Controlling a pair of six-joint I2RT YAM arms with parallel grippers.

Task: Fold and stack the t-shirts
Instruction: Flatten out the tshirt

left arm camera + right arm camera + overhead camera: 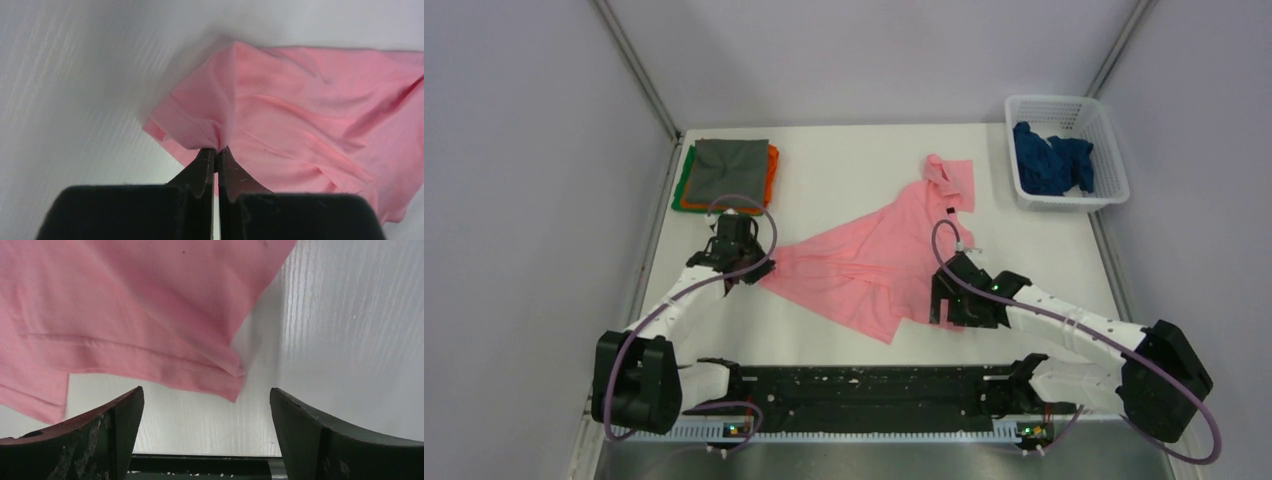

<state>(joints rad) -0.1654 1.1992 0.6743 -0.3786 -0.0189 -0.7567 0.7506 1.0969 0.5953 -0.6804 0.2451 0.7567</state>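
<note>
Next, my right gripper shifts slightly outward onto the shirt's near hem corner (958, 327) (233, 381) and closes. That folded corner lies just outward, between the gripper's open fingers.
A light pink t-shirt (874, 255) lies spread and rumpled across the middle of the table. My left gripper (749, 270) is shut on its left corner; the left wrist view shows the pink cloth (280, 115) pinched between the closed fingertips. My right gripper (951, 310) is open at the shirt's near right hem (150, 340), with the corner between the jaws but not gripped. A folded stack with a grey shirt (731, 168) over orange (773, 170) and green (681, 185) ones sits at the back left. A dark blue t-shirt (1052, 158) lies bunched in the basket.
A white plastic mesh basket (1114, 150) stands at the back right. Grey walls close in the table on three sides. A black rail (864, 395) with the arm bases runs along the near edge.
</note>
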